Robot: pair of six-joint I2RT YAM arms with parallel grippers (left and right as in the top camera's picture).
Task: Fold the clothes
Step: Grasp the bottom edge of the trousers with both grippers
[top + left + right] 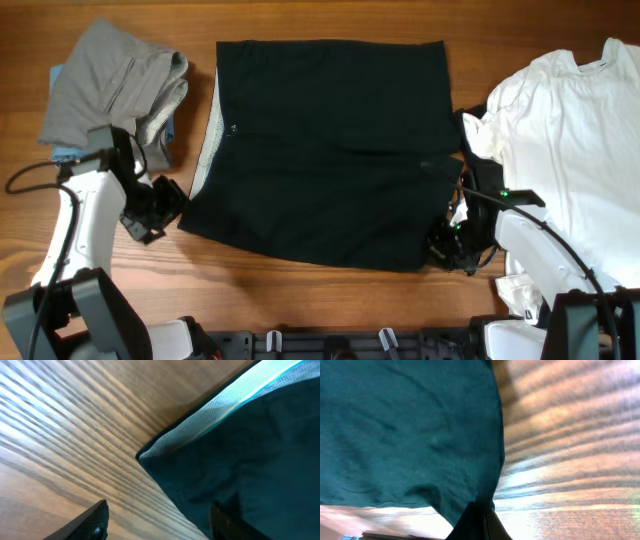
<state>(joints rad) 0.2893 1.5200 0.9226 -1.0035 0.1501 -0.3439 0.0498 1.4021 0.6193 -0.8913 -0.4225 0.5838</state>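
The robot's right gripper will next lift the front corner of the garment, carry it outward toward the black garment's far edge (432, 52) and let go, because that edge is flat and uncovered.
A plain black garment (330, 150) lies flat in the middle of the table, with a pale grey inner edge (208, 140) along its left side. My left gripper (158, 210) is open at the garment's front left corner. In the left wrist view (160, 522) one finger is over the wood and the other over the black fabric (250, 460). My right gripper (445, 240) is at the front right corner. In the right wrist view (482, 522) its fingers are shut on the edge of the black fabric (410, 430).
A grey garment (110, 80) lies bunched at the back left with a blue piece (62, 155) under it. A white T-shirt (570, 110) is spread at the right, close to the right arm. The wooden table (300, 275) shows along the front.
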